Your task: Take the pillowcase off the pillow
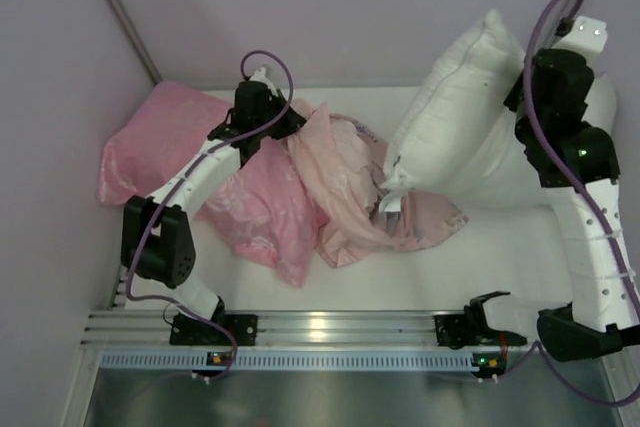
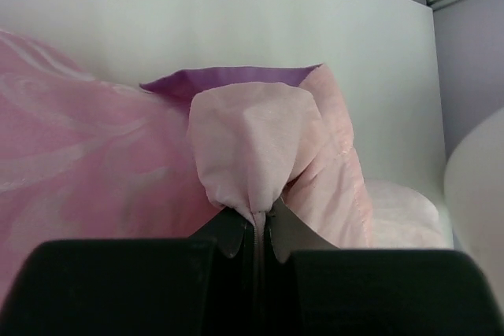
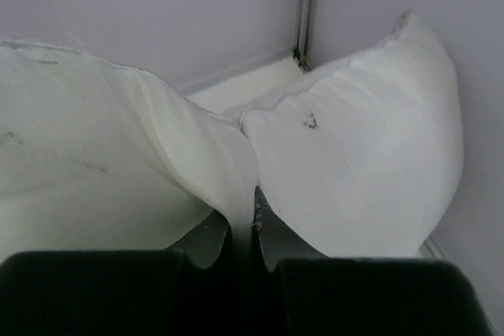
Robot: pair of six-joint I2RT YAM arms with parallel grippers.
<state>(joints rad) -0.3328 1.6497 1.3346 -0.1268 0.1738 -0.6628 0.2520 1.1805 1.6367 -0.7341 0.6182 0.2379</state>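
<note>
My right gripper next lifts the pillow's tagged corner, which still rests on the pillowcase (image 1: 345,182), then drops the pillow onto the table beside the pillowcase.
The pillowcase (image 1: 345,182) lies crumpled mid-table, turned pale pink side out. In the left wrist view (image 2: 252,135) a purple edge shows at its top. My left gripper (image 1: 283,123) is shut on a pinched fold of it (image 2: 261,222). The plump white pillow (image 1: 455,122) is lifted and tilted at the right. Its lower corner, with a small tag (image 1: 388,203), rests on the pillowcase. My right gripper (image 1: 520,97) is shut on a fold of the pillow's fabric (image 3: 253,226). The pillow (image 3: 354,163) fills the right wrist view.
A bright pink satin rose-patterned pillow (image 1: 170,142) lies at the left under my left arm, also in the left wrist view (image 2: 79,155). Pale walls close the back and both sides. The arms' rail (image 1: 330,332) runs along the near edge.
</note>
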